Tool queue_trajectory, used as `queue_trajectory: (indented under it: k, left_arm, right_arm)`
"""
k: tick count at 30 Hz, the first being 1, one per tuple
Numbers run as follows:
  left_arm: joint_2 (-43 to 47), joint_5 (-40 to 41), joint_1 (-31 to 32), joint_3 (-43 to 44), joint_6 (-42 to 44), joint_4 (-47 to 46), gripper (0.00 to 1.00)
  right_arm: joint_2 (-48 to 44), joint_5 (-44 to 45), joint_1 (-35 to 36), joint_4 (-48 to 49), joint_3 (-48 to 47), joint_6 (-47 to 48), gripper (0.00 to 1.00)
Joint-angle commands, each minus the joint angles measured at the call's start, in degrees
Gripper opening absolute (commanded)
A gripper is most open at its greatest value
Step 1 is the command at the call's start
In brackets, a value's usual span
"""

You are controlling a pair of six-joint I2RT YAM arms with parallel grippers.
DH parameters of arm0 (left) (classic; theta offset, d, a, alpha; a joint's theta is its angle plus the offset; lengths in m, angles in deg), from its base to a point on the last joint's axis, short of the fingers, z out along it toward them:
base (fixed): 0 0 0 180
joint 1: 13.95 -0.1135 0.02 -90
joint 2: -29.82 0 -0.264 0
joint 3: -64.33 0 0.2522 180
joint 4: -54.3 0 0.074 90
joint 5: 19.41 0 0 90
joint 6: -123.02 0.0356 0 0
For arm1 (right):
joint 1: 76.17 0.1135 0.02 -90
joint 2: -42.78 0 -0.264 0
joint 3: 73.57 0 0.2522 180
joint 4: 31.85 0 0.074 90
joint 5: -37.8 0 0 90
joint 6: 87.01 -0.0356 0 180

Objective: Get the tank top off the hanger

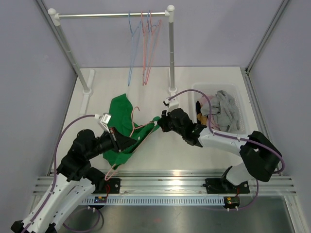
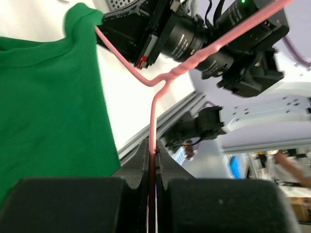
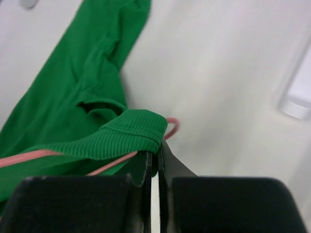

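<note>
The hanger's arm still runs through the pinched strap, so I should raise my right gripper, pull toward the white bin and open above the table.
The green tank top (image 1: 120, 115) lies on the table's left middle, still on the pink hanger (image 1: 136, 127). My left gripper (image 1: 130, 141) is shut on the hanger's wire; in the left wrist view the pink wire (image 2: 154, 102) runs straight up from between the shut jaws (image 2: 154, 156), with the green cloth (image 2: 48, 102) to the left. My right gripper (image 1: 162, 121) is shut on a ribbed green strap (image 3: 124, 132) at the shirt's right end. In the right wrist view its jaws (image 3: 154, 159) pinch the strap, and the hanger's arm (image 3: 43, 156) passes beneath it.
A clothes rack (image 1: 114, 15) with several thin hangers (image 1: 145, 46) stands at the back. A white bin (image 1: 239, 95) of grey and mixed clothes sits at the right, close to my right arm. A metal rail (image 1: 170, 184) runs along the near edge.
</note>
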Motion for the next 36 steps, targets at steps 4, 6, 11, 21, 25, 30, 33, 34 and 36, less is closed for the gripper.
queue_trajectory:
  k: [4, 6, 11, 21, 25, 30, 33, 34, 36]
  left_arm:
    - [-1.71, -8.81, 0.28, 10.06, 14.31, 8.53, 0.00]
    - [0.22, -10.75, 0.28, 11.29, 15.20, 7.83, 0.00]
    - [2.68, -12.15, 0.28, 12.17, 14.15, 1.86, 0.00]
    - [5.33, -3.93, 0.28, 2.78, 9.13, -50.36, 0.00]
    - [-1.43, -0.04, 0.28, 3.02, 13.44, -67.92, 0.03]
    - [-17.34, -1.01, 0.63, 14.53, 18.27, -79.51, 0.00]
    - [-18.85, 8.70, 0.81, 19.09, 21.08, -70.98, 0.00]
    - [-18.24, 11.02, 0.81, 19.37, 21.79, -68.49, 0.00]
    - [-14.74, 17.41, 0.81, 19.90, 24.59, -58.78, 0.00]
  right_arm:
    - [-1.94, 14.79, -8.14, -17.86, -9.75, 1.38, 0.00]
    - [-0.35, 13.12, -11.14, -21.74, -12.47, 1.64, 0.00]
    - [-5.34, 3.14, -11.85, -23.70, -12.49, 3.05, 0.00]
    - [-27.23, -34.86, -12.12, -20.72, -6.26, -5.38, 0.00]
    - [-33.48, -43.12, -12.03, -23.24, -8.27, -7.15, 0.00]
    - [-36.74, -39.37, -11.95, -39.65, -15.29, -1.27, 0.00]
    - [-38.58, -31.72, -11.94, -44.16, -16.09, -0.29, 0.00]
    - [-38.93, -32.14, -11.86, -44.79, -16.18, -0.03, 0.00]
    - [-39.37, -33.11, -11.77, -46.02, -16.36, -0.29, 0.00]
